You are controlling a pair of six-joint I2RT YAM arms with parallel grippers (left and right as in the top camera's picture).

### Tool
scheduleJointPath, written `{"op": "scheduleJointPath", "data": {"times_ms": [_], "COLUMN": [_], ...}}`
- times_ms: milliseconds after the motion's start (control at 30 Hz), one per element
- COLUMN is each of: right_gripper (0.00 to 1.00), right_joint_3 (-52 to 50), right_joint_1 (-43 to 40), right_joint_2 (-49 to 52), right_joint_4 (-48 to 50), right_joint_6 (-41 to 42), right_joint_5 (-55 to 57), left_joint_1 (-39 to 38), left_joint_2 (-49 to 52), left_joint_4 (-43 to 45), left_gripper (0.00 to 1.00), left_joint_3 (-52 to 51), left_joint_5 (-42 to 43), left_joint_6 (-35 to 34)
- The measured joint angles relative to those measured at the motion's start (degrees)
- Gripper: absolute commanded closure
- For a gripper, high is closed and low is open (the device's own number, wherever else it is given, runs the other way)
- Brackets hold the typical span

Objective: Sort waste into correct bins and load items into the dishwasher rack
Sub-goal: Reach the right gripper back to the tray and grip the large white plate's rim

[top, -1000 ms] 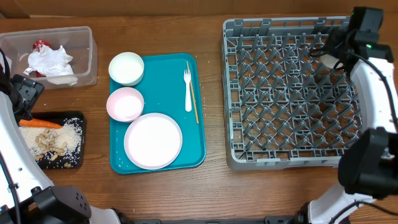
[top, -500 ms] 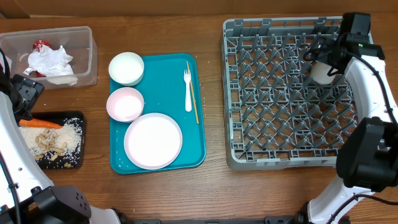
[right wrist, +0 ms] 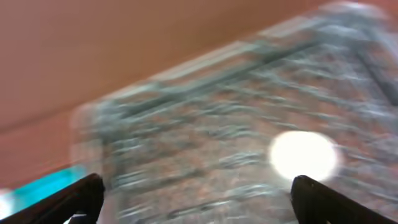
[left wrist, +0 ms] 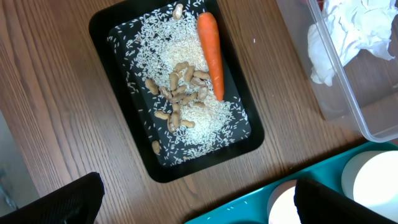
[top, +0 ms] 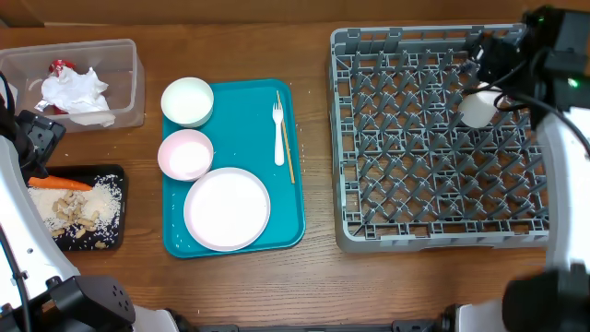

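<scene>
The robot's right gripper will next move back from the rack, then down onto the large white plate's rim facing the rack (top: 266, 208), where open tray leaves room beside it.
A small white cup (top: 477, 110) sits alone in the far right part of the grey dishwasher rack (top: 406, 157). My right gripper (top: 496, 53) hovers open just behind the cup and touches nothing; its wrist view is blurred, with the cup (right wrist: 304, 155) a white disc ahead. The large white plate (top: 227, 209), two bowls (top: 185, 154) (top: 187, 100), fork (top: 278, 134) and stick (top: 287, 138) lie on the teal tray (top: 295, 198). My left gripper (left wrist: 199, 208) is open and empty beside the black tray (left wrist: 118, 37) holding the carrot (left wrist: 210, 56) and rice.
The clear tub (top: 132, 88) at the far left holds a crumpled napkin (top: 78, 92) and a red wrapper (top: 60, 66). The black tray (top: 115, 173) lies in front of the tub. Bare wooden table separates the teal tray from the rack.
My right gripper opened and let go of the cup, which now stands in the rack. The gripper pulled back towards the rack's far right corner. The left arm has not moved.
</scene>
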Motion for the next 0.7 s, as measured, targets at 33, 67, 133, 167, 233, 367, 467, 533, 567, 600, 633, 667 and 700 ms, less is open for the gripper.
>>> {"op": "scheduleJointPath", "data": {"times_ms": [33,67,133,167,233,367,467,533,567,600,633,667,700], "right_gripper": [0.0,0.0,0.0,0.0,0.0,0.0,0.0,0.02,0.03,0.04,0.04,0.05,0.06], "right_joint_3": [0.0,0.0,0.0,0.02,0.02,0.02,0.02,0.0,0.0,0.0,0.02,0.0,0.0], "right_joint_1": [1.01,2.75,6.82,9.68,15.39,27.65,35.95,41.0,43.17,44.85,46.29,47.8,48.35], "right_joint_2": [-1.55,-3.43,-5.6,-6.16,-6.05,-2.67,1.33,4.7,6.47,8.15,9.86,12.33,13.4], "right_joint_4": [-0.02,0.2,1.29,1.92,2.14,1.57,0.11,-0.92,-1.33,-1.53,-1.55,-1.49,-1.49], "right_joint_6": [0.02,0.24,0.28,0.33,0.37,0.44,0.48,0.83,1.53,2.21,2.71,3.58,3.98], "right_joint_5": [-2.99,-7.37,-14.19,-17.59,-21.68,-20.92,-15.5,-11.17,-8.79,-6.95,-5.4,-3.85,-3.17], "left_joint_1": [0.0,0.0,0.0,0.0,0.0,0.0,0.0,0.0,0.0,0.0,0.0,0.0,0.0], "left_joint_2": [0.0,0.0,0.0,0.0,0.0,0.0,0.0,0.0,0.0,0.0,0.0,0.0,0.0], "left_joint_4": [-0.02,0.0,0.0,0.02,0.0,0.0,0.02,0.02,0.02,-0.02,0.02,0.0,0.0], "left_gripper": [0.0,0.0,0.0,0.0,0.0,0.0,0.0,0.0,0.0,0.0,0.0,0.0,0.0], "left_joint_3": [0.0,0.0,0.0,0.02,0.0,0.0,0.0,0.0,0.0,0.02,0.0,0.0,0.0], "left_joint_5": [0.0,0.0,0.0,0.0,0.0,0.0,0.0,0.0,-0.02,0.0,0.02,0.0,0.0], "left_joint_6": [0.0,0.0,0.0,0.0,0.0,0.02,0.0,0.0,0.0,0.0,0.0,0.0,0.0]}}
